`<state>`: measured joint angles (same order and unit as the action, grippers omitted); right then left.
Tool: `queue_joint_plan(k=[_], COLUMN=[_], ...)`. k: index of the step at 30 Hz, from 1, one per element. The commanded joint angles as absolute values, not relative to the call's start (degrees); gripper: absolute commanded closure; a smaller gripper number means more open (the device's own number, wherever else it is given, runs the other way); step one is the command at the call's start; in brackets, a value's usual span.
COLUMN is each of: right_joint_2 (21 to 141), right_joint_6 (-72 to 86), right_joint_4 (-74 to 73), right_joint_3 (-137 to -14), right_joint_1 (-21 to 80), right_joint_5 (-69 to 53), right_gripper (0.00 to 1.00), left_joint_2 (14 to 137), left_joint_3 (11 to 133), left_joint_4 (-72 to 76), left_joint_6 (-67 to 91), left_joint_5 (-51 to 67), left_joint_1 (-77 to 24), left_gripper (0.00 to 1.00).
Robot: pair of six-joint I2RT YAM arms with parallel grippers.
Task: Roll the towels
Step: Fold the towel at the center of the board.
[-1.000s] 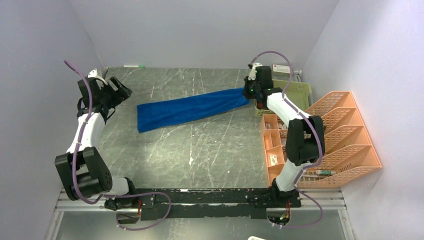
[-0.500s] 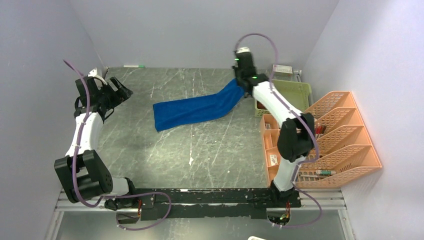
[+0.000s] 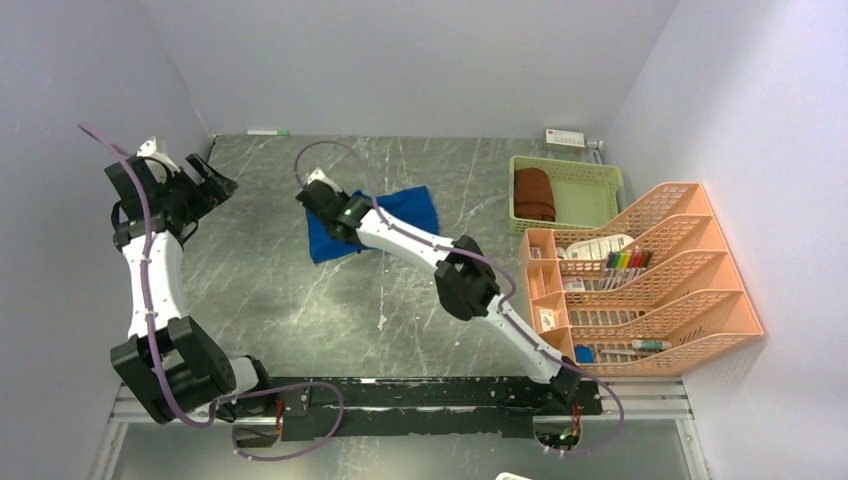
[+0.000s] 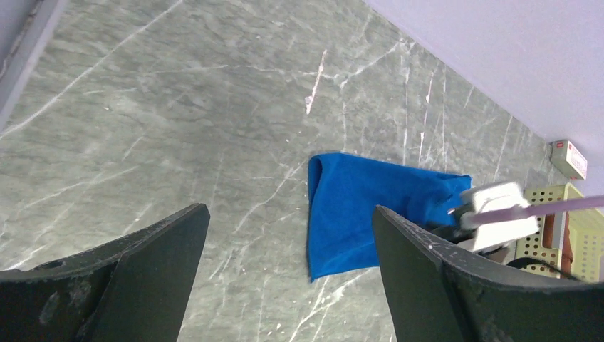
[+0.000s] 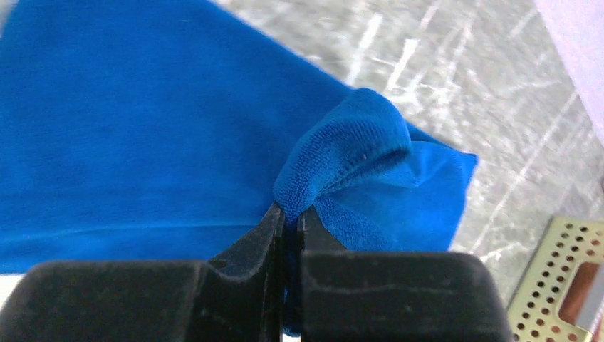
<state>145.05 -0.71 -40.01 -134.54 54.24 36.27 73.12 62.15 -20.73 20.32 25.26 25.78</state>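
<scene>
The towel's flat end [image 3: 319,240] [image 5: 35,135] lies uncovered, so next I need to carry the raised fold of the towel in my right gripper to the left in the top view and let go of it over that end.
The royal blue towel [image 3: 408,208] lies folded over on itself on the grey table, left of centre; it also shows in the left wrist view [image 4: 363,206]. My right gripper [image 3: 330,215] is over the towel's left part, shut on a pinched fold of its edge [image 5: 335,153]. My left gripper [image 3: 205,185] is open and empty at the far left, apart from the towel, its jaws wide in the left wrist view [image 4: 290,214]. The rust-brown towel [image 3: 533,193] lies bunched in the green basket [image 3: 565,165].
An orange desk organiser [image 3: 650,270] with pens and papers stands along the right side. A small white box [image 3: 565,138] sits at the back wall. The right arm stretches diagonally across the table's middle. Walls close in left, back and right.
My right gripper has carried the blue towel's right end from beside the basket leftward across the table, folding the towel over itself. My left arm has drawn a little left.
</scene>
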Motion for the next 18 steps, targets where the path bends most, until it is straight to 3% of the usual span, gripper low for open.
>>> queue_joint_plan(k=[1, 8, 18], right_joint_2=[146.86, 144.29, 147.81], right_joint_6=[-0.24, 3.39, 4.83], right_joint_4=[-42.07, -35.06, -28.48], right_joint_3=[-141.63, -135.57, -138.79], right_joint_1=[57.36, 57.74, 57.86], right_joint_5=[34.41, 20.55, 16.45], right_gripper=[1.00, 1.00, 1.00], left_joint_2=[71.57, 71.85, 71.30], left_joint_3=[60.79, 59.80, 58.88], left_joint_4=[-20.99, -19.89, -19.33], left_joint_6=[19.58, 21.76, 21.99], left_joint_5=[31.02, 35.16, 36.29], left_joint_1=[28.63, 30.56, 31.23], left_gripper=[0.03, 0.05, 0.05])
